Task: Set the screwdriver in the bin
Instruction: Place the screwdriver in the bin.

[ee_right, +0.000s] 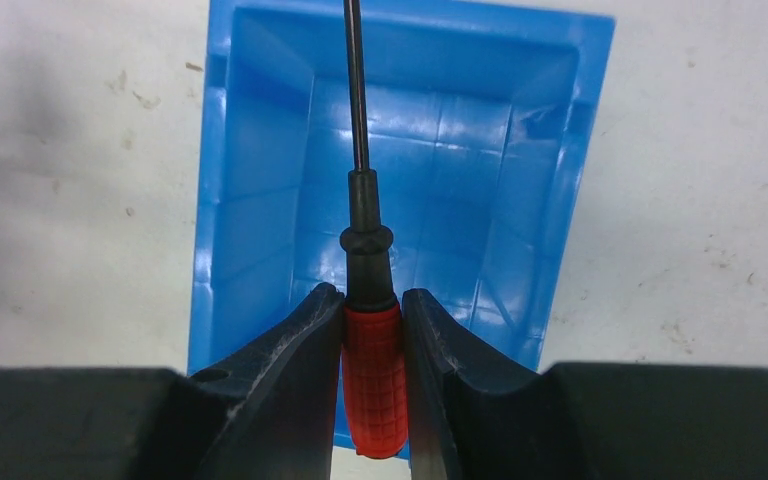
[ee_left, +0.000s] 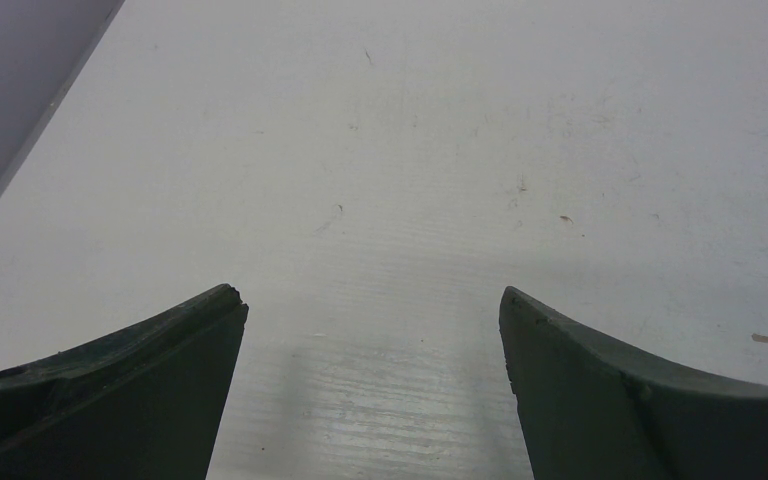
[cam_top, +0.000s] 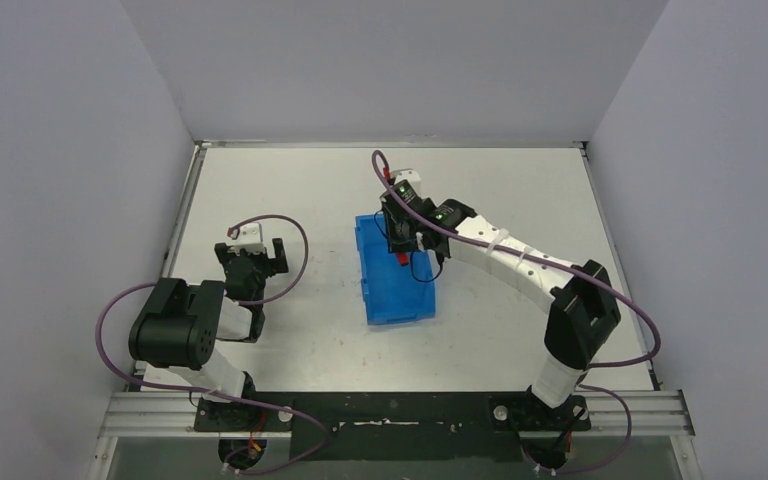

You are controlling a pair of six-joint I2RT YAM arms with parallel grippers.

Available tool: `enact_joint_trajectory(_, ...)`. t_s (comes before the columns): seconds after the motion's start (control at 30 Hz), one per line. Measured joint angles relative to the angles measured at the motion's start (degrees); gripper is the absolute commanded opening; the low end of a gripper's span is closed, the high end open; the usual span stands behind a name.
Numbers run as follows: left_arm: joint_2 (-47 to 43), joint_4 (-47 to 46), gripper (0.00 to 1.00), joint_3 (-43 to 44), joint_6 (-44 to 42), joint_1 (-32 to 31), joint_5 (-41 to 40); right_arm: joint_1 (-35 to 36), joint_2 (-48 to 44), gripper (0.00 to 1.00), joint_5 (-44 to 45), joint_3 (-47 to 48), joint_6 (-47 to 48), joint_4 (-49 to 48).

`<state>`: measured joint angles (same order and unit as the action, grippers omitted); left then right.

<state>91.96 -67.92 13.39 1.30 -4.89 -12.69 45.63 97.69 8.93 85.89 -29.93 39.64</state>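
The shaft point(ee_right: 357, 90) crosses the far rim, so my right gripper should move the screwdriver back and down into the blue bin, then open.
The blue bin point(cam_top: 395, 292) sits mid-table, and fills the middle of the right wrist view point(ee_right: 260, 180) below my fingers, with table on both sides. My right gripper point(cam_top: 401, 247) hangs above the bin's far half and is shut on the screwdriver point(ee_right: 373, 370), gripping its red handle; a red bit of the handle shows in the top view point(cam_top: 402, 259). The thin black shaft point(ee_right: 357, 90) points out over the bin's floor. In the wrist view my right gripper point(ee_right: 372, 300) clamps the handle on both sides. My left gripper point(cam_top: 263, 254) is open and empty over bare table, left of the bin; it also shows in the left wrist view point(ee_left: 373, 300).
Purple cables point(cam_top: 290, 240) loop around both arms. White walls enclose the table on three sides. The metal rail point(cam_top: 400, 410) with the arm bases runs along the near edge.
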Motion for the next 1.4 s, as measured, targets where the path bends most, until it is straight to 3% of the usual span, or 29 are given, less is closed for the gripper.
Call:
enact_joint_trajectory(0.33,0.0,0.0,0.97,0.0,0.0,0.0,0.0,3.1,0.2,0.0,-2.1,-10.6,-2.1,-5.0)
enact_joint_trajectory(0.7,0.0,0.0,0.97,0.0,0.0,0.0,0.0,3.9,6.4,0.12,-2.7,-14.7,-2.3,-12.1)
enact_joint_trajectory(0.83,0.0,0.0,0.97,0.0,0.0,0.0,0.0,4.0,8.2,0.2,-2.8,-15.5,-2.3,-13.0)
enact_joint_trajectory(1.13,0.0,0.0,0.97,0.0,0.0,0.0,0.0,4.0,8.0,0.5,-2.7,-15.6,-2.6,-13.4)
enact_joint_trajectory(1.4,0.0,0.0,0.97,0.0,0.0,0.0,0.0,4.0,5.7,0.52,-1.5,-15.0,-2.7,-11.3)
